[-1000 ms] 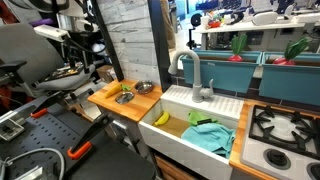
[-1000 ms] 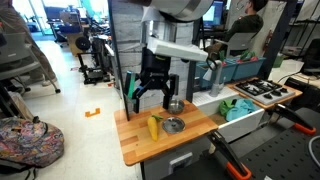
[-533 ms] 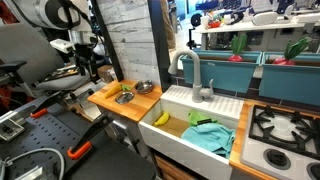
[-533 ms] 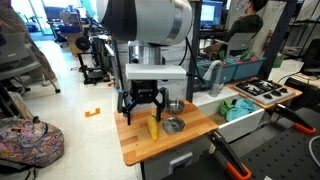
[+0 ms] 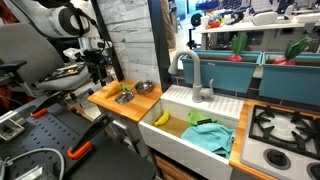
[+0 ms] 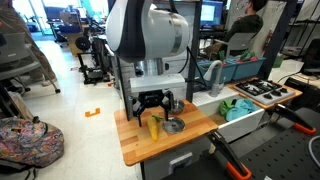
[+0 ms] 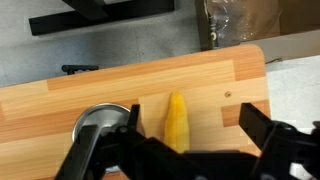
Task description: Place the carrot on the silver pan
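Note:
The carrot between my open fingers still lies below them, so my gripper needs to go down first to get onto the carrot beside the pan [image 7: 98,124].
The carrot [image 7: 176,121] is a long, tapered yellow piece lying on the wooden counter [image 7: 120,82]. It also shows in both exterior views [image 5: 124,95] [image 6: 154,127]. The silver pan [image 7: 98,124] is small, round and shiny, and stands right beside the carrot; it shows in both exterior views [image 5: 145,88] [image 6: 173,125]. My gripper [image 7: 192,122] is open and empty, hovering just above the counter with its fingers on either side of the carrot. One finger is close to the pan's rim. The gripper also shows in both exterior views [image 6: 152,112] [image 5: 103,74].
A white sink basin [image 5: 212,104] adjoins the counter, holding a banana [image 5: 160,118] and a green cloth [image 5: 206,136]. A grey faucet [image 5: 195,72] stands behind it and a stove [image 5: 285,128] beyond. A grey wooden panel [image 5: 130,40] backs the counter.
The gripper has come down towards the counter and turned, and now straddles the carrot. The carrot and the pan have not moved.

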You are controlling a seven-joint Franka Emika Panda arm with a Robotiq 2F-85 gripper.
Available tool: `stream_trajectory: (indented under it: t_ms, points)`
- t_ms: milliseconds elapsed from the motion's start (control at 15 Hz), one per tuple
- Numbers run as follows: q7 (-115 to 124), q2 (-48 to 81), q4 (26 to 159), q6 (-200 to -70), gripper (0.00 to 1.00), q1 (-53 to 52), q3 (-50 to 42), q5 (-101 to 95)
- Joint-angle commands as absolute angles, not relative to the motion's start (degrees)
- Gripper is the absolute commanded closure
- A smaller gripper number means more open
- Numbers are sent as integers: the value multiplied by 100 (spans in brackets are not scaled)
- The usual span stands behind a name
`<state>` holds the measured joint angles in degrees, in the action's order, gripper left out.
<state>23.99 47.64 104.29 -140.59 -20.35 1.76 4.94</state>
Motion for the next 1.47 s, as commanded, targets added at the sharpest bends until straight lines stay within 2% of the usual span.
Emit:
stream_trajectory:
  t_ms: [0,1067,1133,1200,1400]
  points:
    - [2816,5008,10184,-14213,0,-2249,-150,208]
    - [4049,6164,8689,-13757,0,-2730,-702,-269]
    - [4072,6204,8632,-13754,25,-2702,-681,-247]
    - [4113,6256,8550,-13725,26,-2706,-700,-260]
    - [4195,6334,8391,-13571,51,-2697,-695,-269]
